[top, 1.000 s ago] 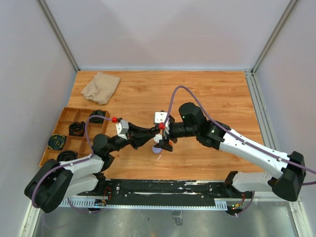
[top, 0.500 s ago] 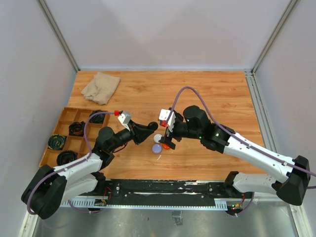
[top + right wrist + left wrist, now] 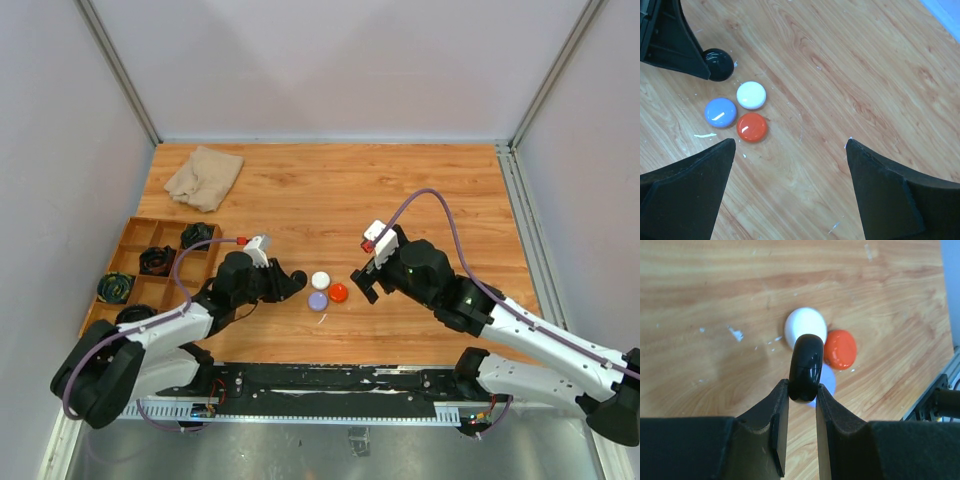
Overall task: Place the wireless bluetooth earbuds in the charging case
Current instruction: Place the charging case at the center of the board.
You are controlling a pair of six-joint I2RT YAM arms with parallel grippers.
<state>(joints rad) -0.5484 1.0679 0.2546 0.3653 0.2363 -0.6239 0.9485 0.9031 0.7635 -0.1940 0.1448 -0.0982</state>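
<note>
The free spot below is bare wood beside the white (image 3: 321, 280) and lilac pucks, so my left gripper should lower the raised black puck there and release it.
No wireless bluetooth earbuds show in any view. Three closed round pucks, possibly charging cases, lie touching on the wooden table: white (image 3: 321, 280) (image 3: 751, 95), lilac (image 3: 318, 300) (image 3: 720, 112) and red (image 3: 338, 293) (image 3: 752, 127). My left gripper (image 3: 802, 390) (image 3: 292, 285) is shut on a glossy black puck (image 3: 806, 367) (image 3: 718, 64), held on edge just left of the white one. My right gripper (image 3: 790, 142) (image 3: 362, 283) hangs wide open to the right of the red puck, with nothing between its fingers.
A wooden compartment tray (image 3: 130, 262) holding coiled black cables sits at the left edge. A crumpled beige cloth (image 3: 204, 176) lies at the back left. Metal frame rails border the table at the back and on the right.
My right gripper has drawn back to the right, away from the pucks, leaving the red one on the table. My left gripper has shifted left and lower, still holding the black puck.
</note>
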